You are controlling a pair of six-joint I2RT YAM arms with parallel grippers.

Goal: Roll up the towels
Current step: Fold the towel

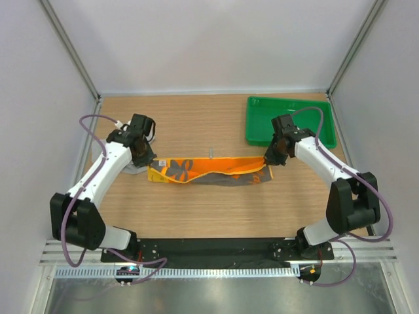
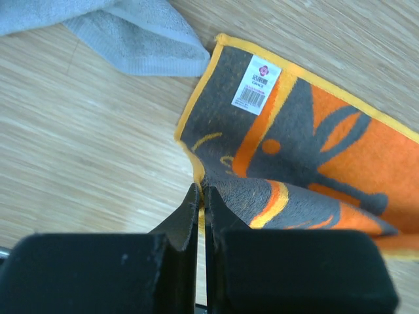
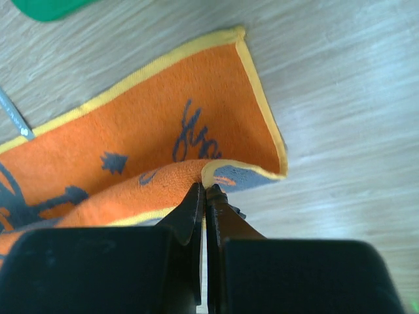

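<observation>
The towel's pinched hem still sags between my grippers, so my right gripper will next draw it back toward my base and pull it straight, before it carries the hem outward, lowers it onto the towel's far corner (image 3: pixel 239 36) and lets it go.
The orange towel (image 1: pixel 209 171) lies stretched left to right across the middle of the table, its near edge folded over. My left gripper (image 1: pixel 152 161) is shut on the towel's left corner, and in the left wrist view (image 2: pixel 201 191) the yellow hem is pinched between the fingers, next to a white label (image 2: pixel 256 84). At the other end, my right gripper (image 1: pixel 268 163) is shut on the right corner, where the hem curls up between the fingertips in the right wrist view (image 3: pixel 205 188). The light blue towel (image 2: pixel 124 33) lies crumpled beside the left corner, mostly hidden under the left arm in the top view (image 1: pixel 135 169).
A green plastic tray (image 1: pixel 291 123) stands at the back right, just behind the right gripper. A small grey metal piece (image 1: pixel 211 152) lies just behind the towel's far edge.
</observation>
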